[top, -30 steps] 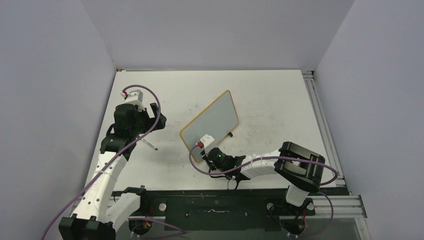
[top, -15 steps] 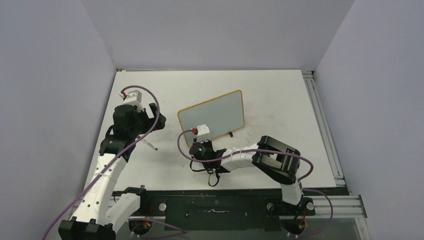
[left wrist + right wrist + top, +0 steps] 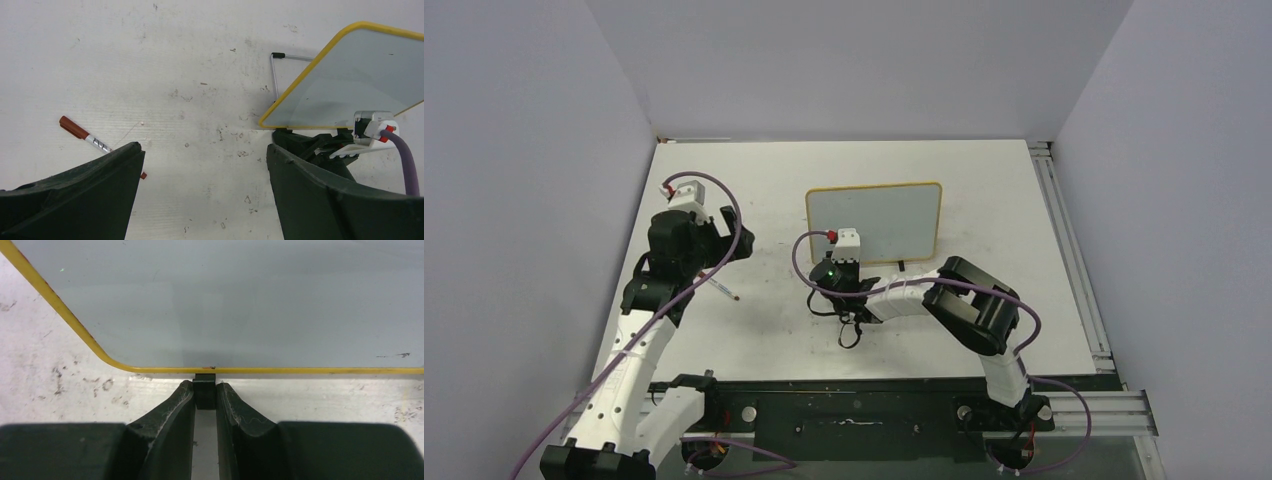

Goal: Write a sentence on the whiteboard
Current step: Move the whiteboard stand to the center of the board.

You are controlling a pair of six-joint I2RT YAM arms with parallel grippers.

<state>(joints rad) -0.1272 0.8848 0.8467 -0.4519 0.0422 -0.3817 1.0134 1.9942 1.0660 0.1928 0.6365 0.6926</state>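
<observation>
The robot needs to move its left gripper down across onto the marker's red-brown cap (image 3: 702,273) (image 3: 73,127), which is below the gripper and to its left in the top view. The whiteboard is blank.
The whiteboard (image 3: 874,220), white with a yellow frame, stands upright mid-table, its face square to the arms. Its face is blank; no sentence shows on it. My right gripper (image 3: 839,268) is low at the board's left bottom edge. In the right wrist view the gripper (image 3: 204,386) is shut on the board's small black foot (image 3: 204,390) under the frame (image 3: 300,370). My left gripper (image 3: 734,240) hangs open and empty left of the board. A red-brown capped marker (image 3: 722,288) lies on the table below it, partly under the left finger in the left wrist view (image 3: 82,133).
The board's wire stand (image 3: 274,75) sticks out behind its left corner. An aluminium rail (image 3: 1069,250) runs along the table's right edge. Grey walls close the table at the back and on both sides. The table top (image 3: 200,75) is scuffed.
My right gripper, shut on the foot, has swung the whiteboard from a diagonal pose to square-on and carried it back and to the right. The left arm has barely moved.
</observation>
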